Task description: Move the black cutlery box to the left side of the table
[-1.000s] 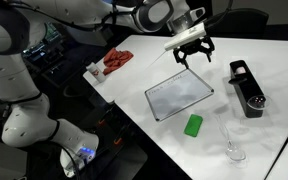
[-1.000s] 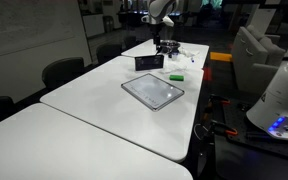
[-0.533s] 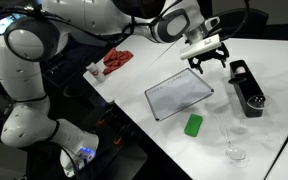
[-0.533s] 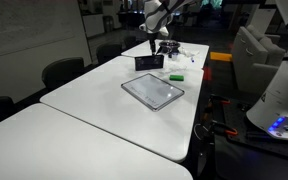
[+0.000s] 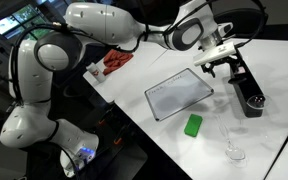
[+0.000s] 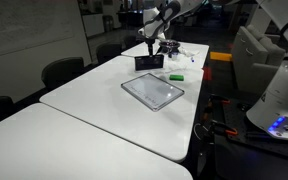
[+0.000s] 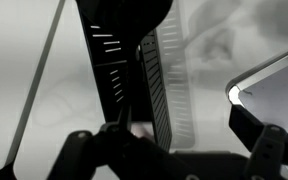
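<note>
I will lower my gripper over the box's ribbed side on the board's side and close on it, because that ribbed side runs between my open fingers.
The black cutlery box lies on the white table, with its round silvery part at the near end. It shows as a small dark oblong in the other exterior view. My gripper is open and hovers just over the box's far end; it also shows in the other exterior view. In the wrist view the box's ribbed black wall runs from the top down between my spread fingers. Nothing is held.
A white-faced board with a silvery frame lies beside the box; its corner shows in the wrist view. A green block and a clear item lie nearer the front edge. A red item lies at the table's far corner.
My gripper has moved from above the board's far edge across to the black cutlery box and now hangs over its end. The box, board and block have not moved.
</note>
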### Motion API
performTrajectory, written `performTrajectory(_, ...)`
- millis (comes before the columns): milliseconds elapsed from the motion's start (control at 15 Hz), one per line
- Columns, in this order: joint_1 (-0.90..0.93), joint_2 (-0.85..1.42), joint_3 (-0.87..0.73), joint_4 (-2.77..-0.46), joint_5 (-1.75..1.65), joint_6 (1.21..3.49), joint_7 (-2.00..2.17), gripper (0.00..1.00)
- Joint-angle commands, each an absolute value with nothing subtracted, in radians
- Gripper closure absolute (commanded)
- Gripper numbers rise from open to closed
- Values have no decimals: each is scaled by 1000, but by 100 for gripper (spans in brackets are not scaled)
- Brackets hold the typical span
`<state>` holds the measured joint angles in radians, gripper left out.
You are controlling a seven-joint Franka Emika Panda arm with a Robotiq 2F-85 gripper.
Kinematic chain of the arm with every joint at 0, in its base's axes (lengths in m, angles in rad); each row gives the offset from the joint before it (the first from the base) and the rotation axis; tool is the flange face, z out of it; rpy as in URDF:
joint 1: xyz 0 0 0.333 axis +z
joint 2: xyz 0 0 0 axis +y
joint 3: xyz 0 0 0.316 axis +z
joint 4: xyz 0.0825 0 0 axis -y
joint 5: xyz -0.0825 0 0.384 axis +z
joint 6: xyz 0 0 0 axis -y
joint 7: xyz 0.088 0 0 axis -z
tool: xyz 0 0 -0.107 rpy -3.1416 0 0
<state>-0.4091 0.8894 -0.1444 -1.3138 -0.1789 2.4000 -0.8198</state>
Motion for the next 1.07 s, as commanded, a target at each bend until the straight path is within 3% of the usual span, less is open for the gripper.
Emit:
performTrajectory(0,-432,983,-129,-1167,-167,2341,-821,0)
performTrajectory(1000,-447,1157,-99,-932,-155,2167,-843,0)
